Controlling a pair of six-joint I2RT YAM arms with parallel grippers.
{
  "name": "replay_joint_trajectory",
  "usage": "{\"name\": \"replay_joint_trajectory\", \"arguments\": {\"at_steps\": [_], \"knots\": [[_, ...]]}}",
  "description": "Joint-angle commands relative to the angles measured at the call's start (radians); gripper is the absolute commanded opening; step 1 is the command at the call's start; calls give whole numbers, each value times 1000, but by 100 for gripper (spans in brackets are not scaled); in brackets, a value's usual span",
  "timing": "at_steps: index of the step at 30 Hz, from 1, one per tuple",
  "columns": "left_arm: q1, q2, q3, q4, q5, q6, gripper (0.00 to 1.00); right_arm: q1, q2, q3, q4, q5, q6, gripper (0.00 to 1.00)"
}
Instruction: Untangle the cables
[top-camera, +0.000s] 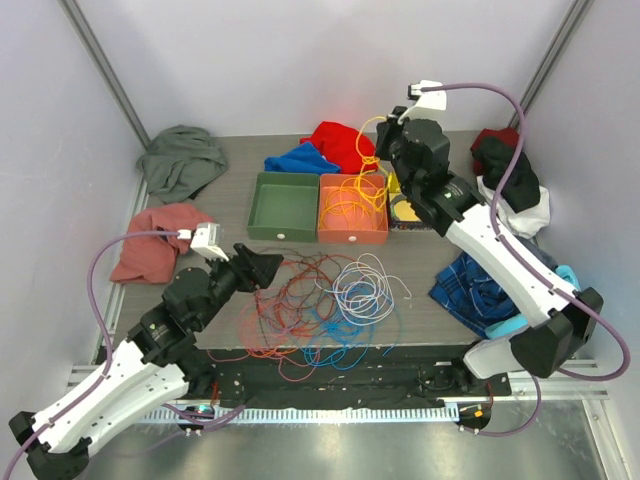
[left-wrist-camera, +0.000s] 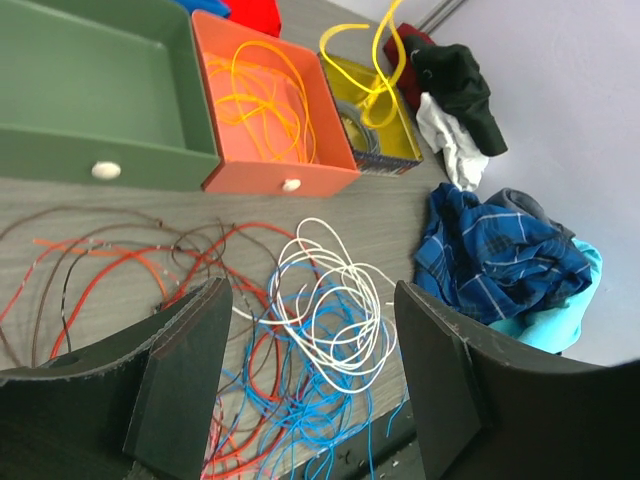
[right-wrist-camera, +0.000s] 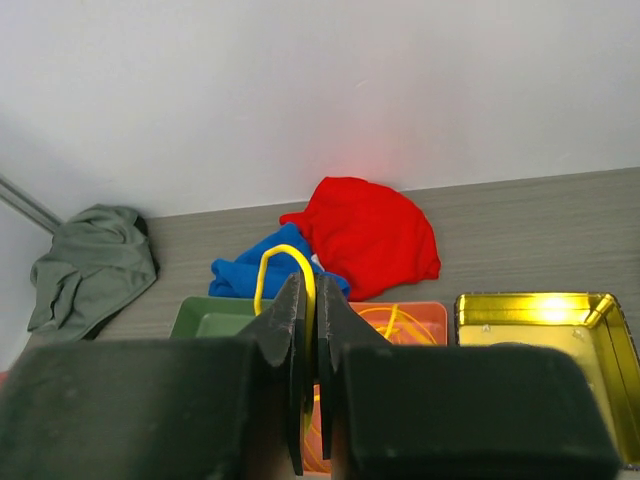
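The yellow cable in my right gripper needs to be let go in the orange tray (top-camera: 352, 236) (right-wrist-camera: 410, 322), so I should lower my right gripper to the left in the top view. The tray is below the gripper's fingers and holds similar pieces of cable.
A tangle of red (top-camera: 275, 305), dark brown, blue (top-camera: 335, 335) and white (top-camera: 365, 290) cables lies on the table's near middle. It also shows in the left wrist view, with the white cable (left-wrist-camera: 335, 300) on top of the blue cable (left-wrist-camera: 300, 390). Yellow cables (top-camera: 352, 205) fill the orange tray (top-camera: 352, 236). My right gripper (top-camera: 385, 150) is raised above the trays and shut on a yellow cable (right-wrist-camera: 275, 255), which loops above the jaws and hangs down (left-wrist-camera: 385, 60). My left gripper (left-wrist-camera: 310, 300) is open and empty, just left of the tangle (top-camera: 275, 268).
An empty green tray (top-camera: 283, 205) stands left of the orange one. A yellow tray (left-wrist-camera: 385, 150) holds a grey coil. Clothes lie around: grey-green (top-camera: 180, 160), pink (top-camera: 155, 240), blue (top-camera: 300, 158), red (top-camera: 340, 140), plaid (top-camera: 480, 290), black and white (top-camera: 510, 175).
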Motion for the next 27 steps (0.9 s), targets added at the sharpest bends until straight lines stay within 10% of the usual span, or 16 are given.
{"name": "replay_joint_trajectory", "arguments": {"at_steps": [1, 27], "knots": [[-1, -33, -33, -21, -15, -39, 70, -22, 44, 10, 136, -24, 7, 1], [-1, -4, -82, -2, -6, -61, 69, -61, 302, -139, 147, -154, 69, 8]]}}
